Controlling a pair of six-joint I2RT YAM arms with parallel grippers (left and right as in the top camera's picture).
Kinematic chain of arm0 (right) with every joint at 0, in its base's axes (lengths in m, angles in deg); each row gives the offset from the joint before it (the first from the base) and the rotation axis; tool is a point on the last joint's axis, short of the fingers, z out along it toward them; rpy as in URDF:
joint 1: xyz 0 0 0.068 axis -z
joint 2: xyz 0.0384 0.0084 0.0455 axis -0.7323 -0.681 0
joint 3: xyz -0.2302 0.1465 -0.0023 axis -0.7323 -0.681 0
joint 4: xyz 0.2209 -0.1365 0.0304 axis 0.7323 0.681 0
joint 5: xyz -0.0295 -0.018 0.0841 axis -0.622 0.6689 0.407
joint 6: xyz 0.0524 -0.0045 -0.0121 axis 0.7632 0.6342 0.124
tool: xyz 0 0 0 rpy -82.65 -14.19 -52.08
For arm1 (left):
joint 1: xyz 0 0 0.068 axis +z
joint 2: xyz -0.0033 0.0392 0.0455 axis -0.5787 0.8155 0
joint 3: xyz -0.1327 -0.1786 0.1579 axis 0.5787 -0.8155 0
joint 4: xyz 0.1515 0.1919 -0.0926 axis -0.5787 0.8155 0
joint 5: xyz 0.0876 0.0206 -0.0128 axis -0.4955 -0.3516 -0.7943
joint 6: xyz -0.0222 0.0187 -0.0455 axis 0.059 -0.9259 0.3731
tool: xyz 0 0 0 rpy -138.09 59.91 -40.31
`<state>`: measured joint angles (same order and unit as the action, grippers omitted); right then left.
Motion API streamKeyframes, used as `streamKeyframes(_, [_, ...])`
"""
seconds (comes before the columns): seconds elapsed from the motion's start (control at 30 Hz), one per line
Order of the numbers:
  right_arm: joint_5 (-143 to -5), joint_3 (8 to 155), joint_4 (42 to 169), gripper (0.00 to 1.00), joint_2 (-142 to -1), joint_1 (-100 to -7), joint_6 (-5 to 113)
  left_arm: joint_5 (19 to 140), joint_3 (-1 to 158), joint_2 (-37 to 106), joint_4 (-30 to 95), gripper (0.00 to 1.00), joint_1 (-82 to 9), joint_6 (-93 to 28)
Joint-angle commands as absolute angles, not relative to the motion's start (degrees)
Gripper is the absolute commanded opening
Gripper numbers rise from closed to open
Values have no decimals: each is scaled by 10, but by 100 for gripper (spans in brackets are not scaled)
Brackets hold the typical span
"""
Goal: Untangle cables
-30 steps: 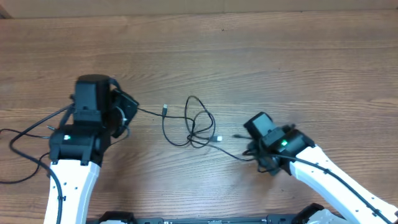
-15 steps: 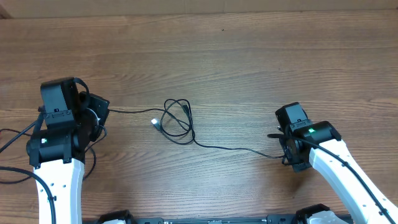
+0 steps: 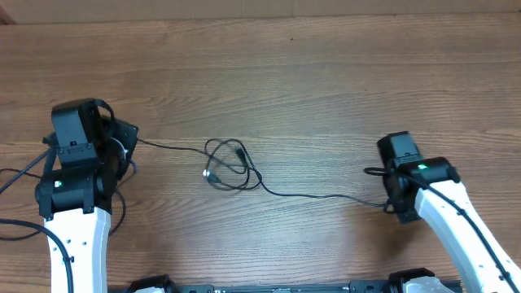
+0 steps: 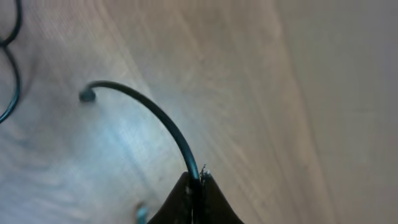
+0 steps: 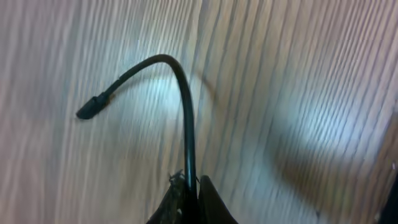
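Note:
My right gripper moves outward and away from the knotted loops next and releases the cable over the bare wood to the right of them, because the cable's part between the loops and the gripper is stretched nearly straight.
Thin black cables lie knotted in small loops at the table's middle. One strand runs left to my left gripper, another runs right along the wood to my right gripper. In the left wrist view the left gripper is shut on a black cable whose free plug end curves away. In the right wrist view the right gripper is shut on a cable with its plug tip free.
The wooden table spreads around the knot. Thicker black robot wires loop at the left edge by the left arm's base.
The right gripper has moved further right and the left slightly, drawing the strands out. The tangle has tightened into smaller loops near the centre.

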<state>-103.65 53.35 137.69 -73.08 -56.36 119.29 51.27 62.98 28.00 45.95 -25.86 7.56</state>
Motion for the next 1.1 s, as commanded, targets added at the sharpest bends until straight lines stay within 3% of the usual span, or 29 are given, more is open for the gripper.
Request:
streamKeyframes(0.0, [-1098, 536, 1350, 6, -722, -505, 1190, 488, 636, 283, 402, 5, -255, 79])
streamKeyframes(0.1, [-1116, 536, 1314, 7, -723, -453, 1181, 470, 636, 296, 362, 4, -255, 79])
streamKeyframes(0.3, [-1061, 536, 1150, 5, -740, -330, 980, 458, 636, 365, 303, 4, -255, 62])
streamKeyframes(0.4, [-965, 536, 1099, 5, -754, -287, 884, 467, 636, 402, 286, 4, -256, 61])
streamKeyframes(0.57, [-770, 536, 1098, 10, -759, -288, 786, 544, 636, 423, 279, 4, -256, 59])
streamKeyframes(0.67, [-673, 536, 1107, 21, -759, -302, 754, 577, 636, 423, 292, 4, -257, 55])
streamKeyframes(0.8, [-600, 536, 1122, 23, -759, -354, 740, 637, 636, 423, 325, 4, -257, 45])
streamKeyframes(0.87, [-601, 536, 1122, 26, -759, -386, 740, 657, 636, 423, 339, 12, -257, 22])
streamKeyframes(0.97, [-618, 536, 1121, 36, -760, -448, 740, 664, 636, 423, 361, 58, -258, -39])
streamKeyframes(1.07, [-646, 535, 1121, 43, -761, -479, 740, 678, 636, 423, 377, 68, -260, -69])
